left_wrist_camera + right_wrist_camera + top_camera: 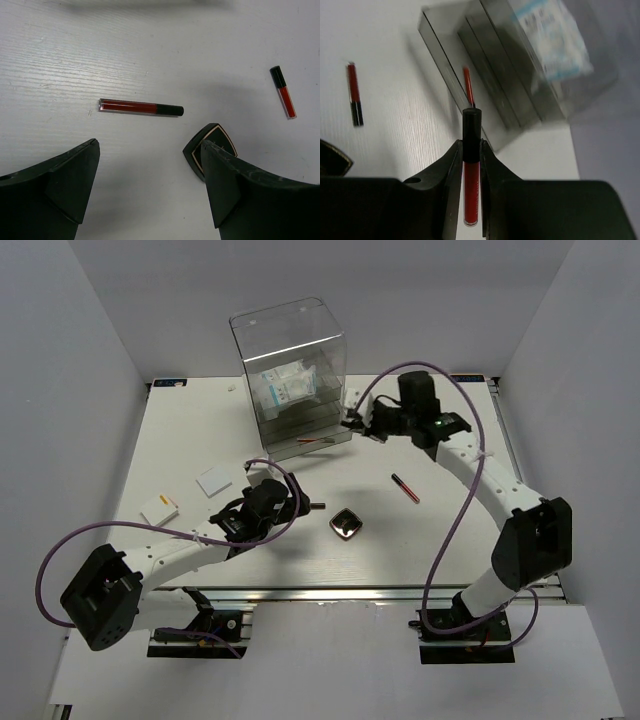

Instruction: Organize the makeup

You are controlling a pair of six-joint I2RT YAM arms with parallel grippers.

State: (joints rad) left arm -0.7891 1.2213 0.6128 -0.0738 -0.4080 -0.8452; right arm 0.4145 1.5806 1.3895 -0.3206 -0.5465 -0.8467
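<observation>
My right gripper is holding the dark-red stick and should move to its left in the top view, over the box's lowest drawer (318, 440) (473, 86), and let go of the stick where another red one lies.
My right gripper (352, 420) (471, 145) is shut on a dark-red stick (471, 170) with a black cap, held beside the front of the clear drawer box (290, 360). Another red stick (468, 86) lies in the box's lowest drawer (318, 440). White packets with blue print (285, 388) sit inside the box. My left gripper (298, 505) (150, 170) is open and empty above the table. A red stick (141, 107) lies just ahead of it. The dark compact (346, 524) (212, 150) lies by its right finger. One more stick (405, 487) (283, 92) lies further right.
A flat white square (215, 481) and a white piece with an orange edge (160, 508) lie at the left of the table (450, 540). White walls close in the left, back and right sides.
</observation>
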